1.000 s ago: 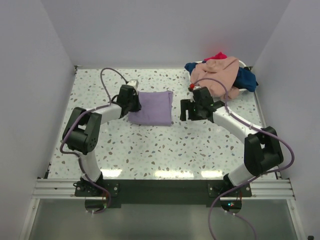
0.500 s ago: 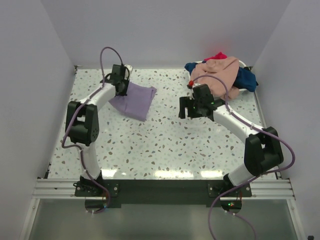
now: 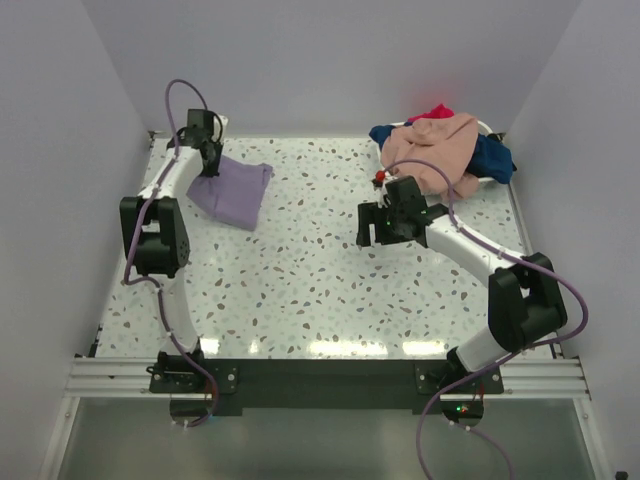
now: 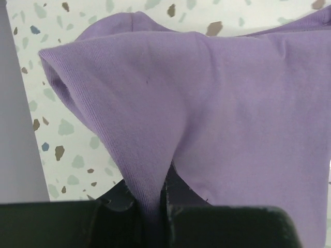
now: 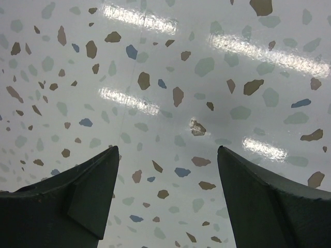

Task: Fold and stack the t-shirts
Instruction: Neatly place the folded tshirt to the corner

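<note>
My left gripper moves toward the side and releases the lavender-purple t-shirt next, as the bare table strip lies to the gripper's left in the top view.
A folded lavender-purple t-shirt lies at the far left of the table. My left gripper is shut on its far-left edge; in the left wrist view the purple fabric runs down between the closed jaws. A peach-pink t-shirt lies heaped on a navy blue one and a red one at the far right. My right gripper is open and empty, over bare table in front of that heap.
A white basket rim shows behind the heap of shirts. Grey walls close the table on the left, far and right sides. The left gripper is near the far-left corner.
My left gripper has dragged the folded purple shirt from the table's middle to the far left. The right gripper has stayed nearly in place, open.
</note>
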`<state>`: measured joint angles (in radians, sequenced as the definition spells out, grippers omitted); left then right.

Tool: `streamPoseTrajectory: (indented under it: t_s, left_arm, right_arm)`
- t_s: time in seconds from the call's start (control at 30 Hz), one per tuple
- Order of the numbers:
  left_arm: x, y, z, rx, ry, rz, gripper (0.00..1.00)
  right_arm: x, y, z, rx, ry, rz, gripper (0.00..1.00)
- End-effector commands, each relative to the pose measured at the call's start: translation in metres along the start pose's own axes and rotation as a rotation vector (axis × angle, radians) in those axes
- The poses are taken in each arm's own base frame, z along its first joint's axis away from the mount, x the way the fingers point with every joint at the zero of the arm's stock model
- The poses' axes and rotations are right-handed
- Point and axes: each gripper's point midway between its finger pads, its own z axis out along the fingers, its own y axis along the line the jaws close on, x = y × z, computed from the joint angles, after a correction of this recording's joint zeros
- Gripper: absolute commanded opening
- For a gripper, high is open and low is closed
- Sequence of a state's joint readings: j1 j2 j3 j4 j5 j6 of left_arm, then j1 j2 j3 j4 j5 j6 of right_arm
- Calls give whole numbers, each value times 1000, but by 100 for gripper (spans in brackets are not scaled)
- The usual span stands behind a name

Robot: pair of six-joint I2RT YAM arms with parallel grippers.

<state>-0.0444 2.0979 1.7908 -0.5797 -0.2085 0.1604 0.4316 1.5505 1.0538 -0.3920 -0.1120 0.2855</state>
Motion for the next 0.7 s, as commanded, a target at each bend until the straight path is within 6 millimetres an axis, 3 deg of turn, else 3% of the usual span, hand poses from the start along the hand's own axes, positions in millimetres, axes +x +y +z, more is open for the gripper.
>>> streamPoseTrajectory:
  t_s: [0.0,0.27,0.43,0.67]
  left_arm:
    - [-15,14,-4,6,-19,-10,0]
    - [-7,19,-7,-56,-9,-176,0]
    - [-12,26,-19,-123,-69,-272,0]
    - [-5,23,-24,-241,-89,-258,0]
  right_arm:
    - [-13,12,-13,-59,-61,-36,80]
    - [-13,16,-19,-79,-79,-42,80]
    - [-7,14,-21,-78,-75,-49,80]
    - [-2,15,-17,-96,-64,-47,80]
